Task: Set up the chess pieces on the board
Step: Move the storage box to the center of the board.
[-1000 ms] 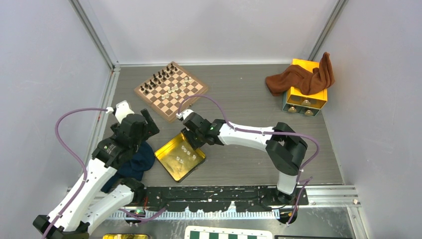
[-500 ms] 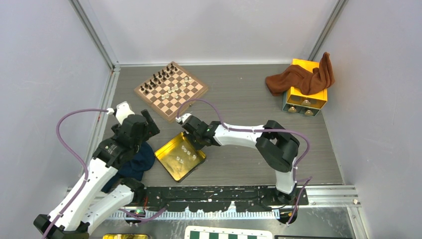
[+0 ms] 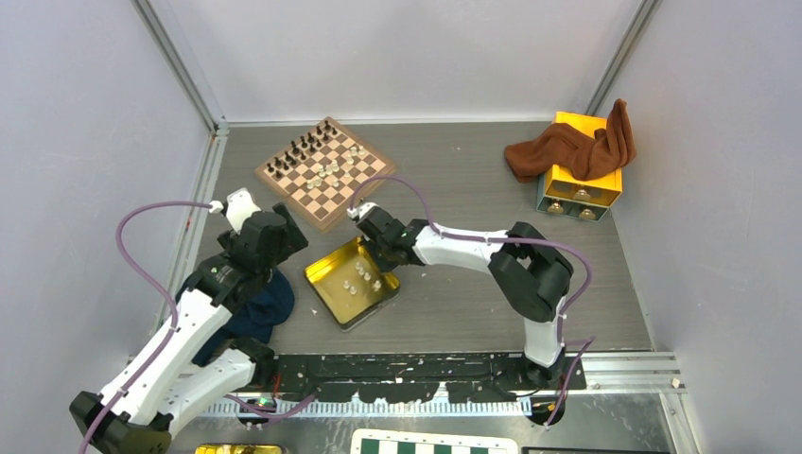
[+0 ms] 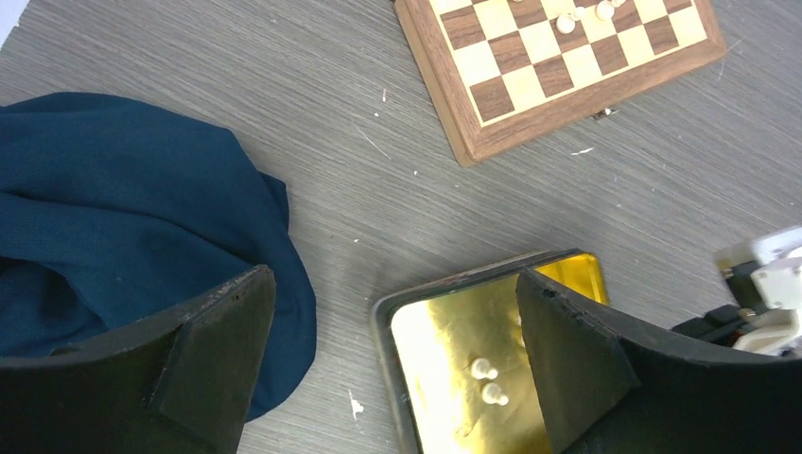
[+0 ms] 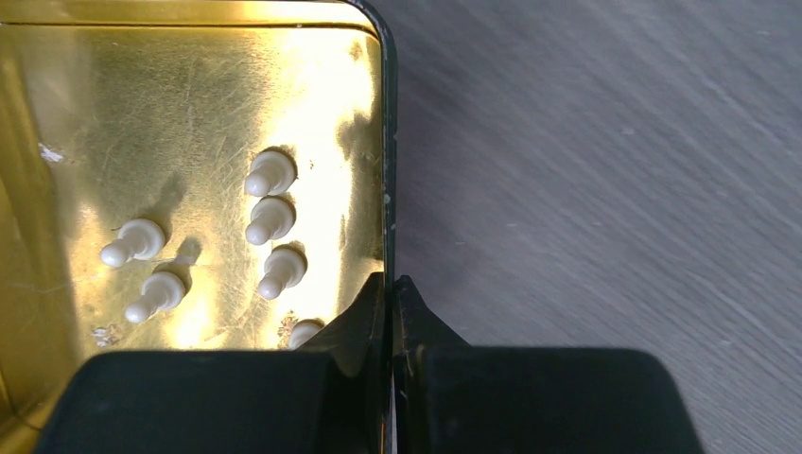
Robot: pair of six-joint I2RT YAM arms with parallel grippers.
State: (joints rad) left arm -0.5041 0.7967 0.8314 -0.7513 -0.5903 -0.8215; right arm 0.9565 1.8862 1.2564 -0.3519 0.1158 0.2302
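Note:
My right gripper carries the tray (image 3: 322,288) outward toward the brown cloth next and turns the tray on the way, since the table beside that cloth is bare.
The wooden board (image 3: 318,222) lies at the back left, carrying dark pieces (image 3: 298,151) and cream pieces (image 3: 336,163); its near corner (image 4: 454,113) shows in the left wrist view. Several cream pawns (image 5: 270,219) lie in a gold tray (image 5: 388,189), also seen from above as pawns (image 3: 362,274) in the tray (image 3: 322,288). My right gripper (image 5: 390,284) is shut on the tray's right rim, one finger inside and one outside; from above the right gripper (image 3: 385,265) sits at the tray's far right edge. My left gripper (image 4: 392,279) hangs open above the tray's far-left corner (image 4: 383,326), holding nothing.
A dark blue cloth (image 4: 123,208) lies left of the tray, under the left arm (image 3: 255,307). A yellow box (image 3: 605,184) draped with a brown cloth (image 3: 567,147) stands at the back right. A green-and-white checkered board (image 3: 435,443) pokes in at the bottom edge.
The right gripper has closed onto the tray's rim, and the tray has shifted a little toward the board and to the right. The left arm has edged right and forward, still open.

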